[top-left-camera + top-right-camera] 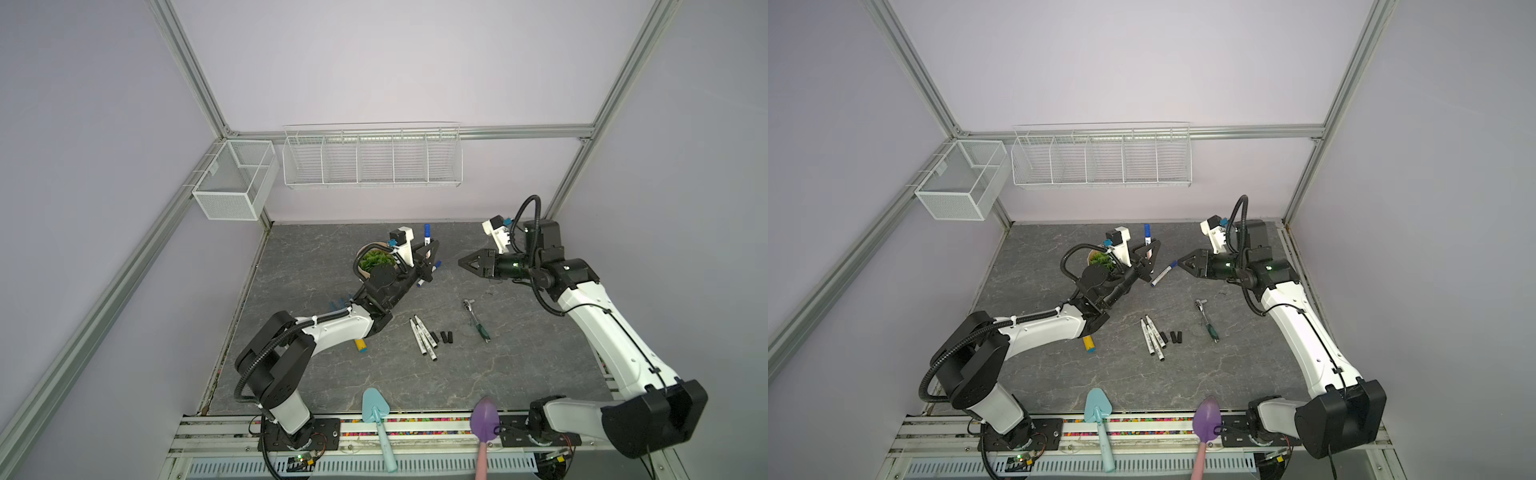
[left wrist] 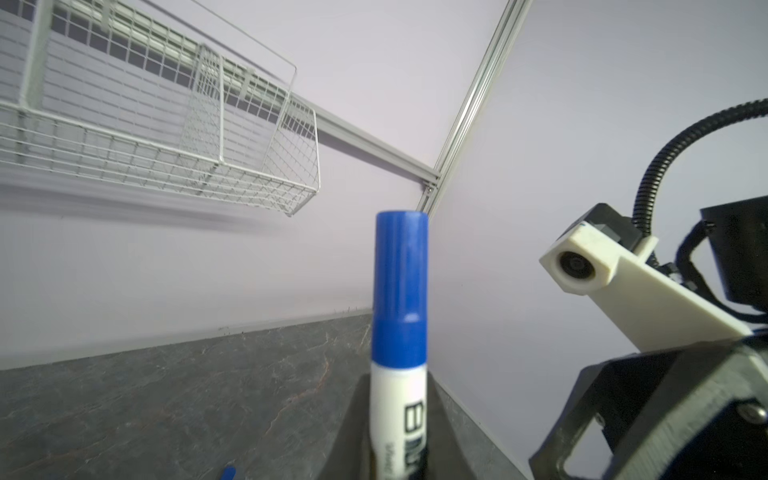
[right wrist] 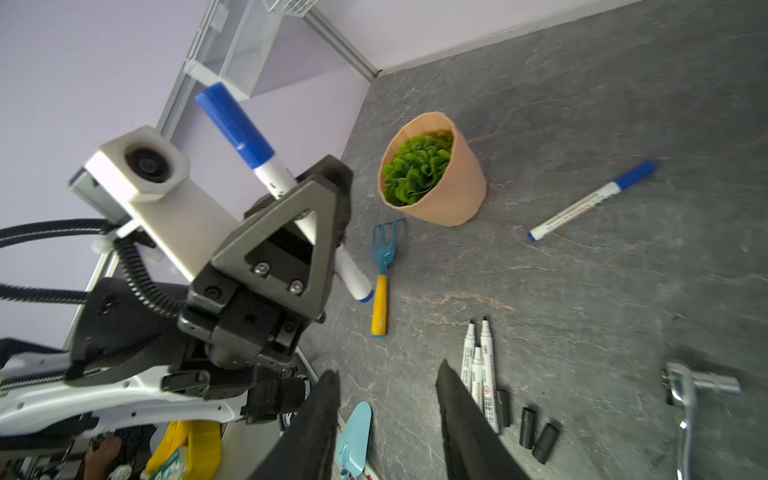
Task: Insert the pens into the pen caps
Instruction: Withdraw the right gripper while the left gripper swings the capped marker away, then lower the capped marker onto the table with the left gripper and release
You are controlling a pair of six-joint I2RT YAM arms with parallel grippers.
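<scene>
The bare tabletop (image 1: 444,289) beside the second pen is below my left gripper. I will next lower the gripper and tilt it down to release the white pen there.
My left gripper (image 1: 428,257) (image 2: 399,419) is shut on a white pen (image 1: 427,237) (image 2: 399,407) whose blue cap (image 2: 401,286) is on and points up. In both top views it hangs above the table's back middle. My right gripper (image 1: 462,262) (image 3: 386,386) stands open and empty just to its right, jaws pointing at it. A second blue-capped pen (image 1: 1163,272) (image 3: 590,201) lies on the table between the two grippers. Three uncapped pens (image 1: 424,337) (image 3: 480,365) lie side by side mid-table, with three black pen caps (image 1: 442,336) (image 3: 536,432) beside them.
A potted green plant (image 1: 376,259) stands behind the left arm, with a blue and yellow hand fork (image 3: 382,274) near it. A green-handled ratchet (image 1: 476,320) lies right of the caps. Teal (image 1: 376,411) and purple (image 1: 484,419) shovels rest at the front edge. Wire baskets (image 1: 372,158) hang on the back wall.
</scene>
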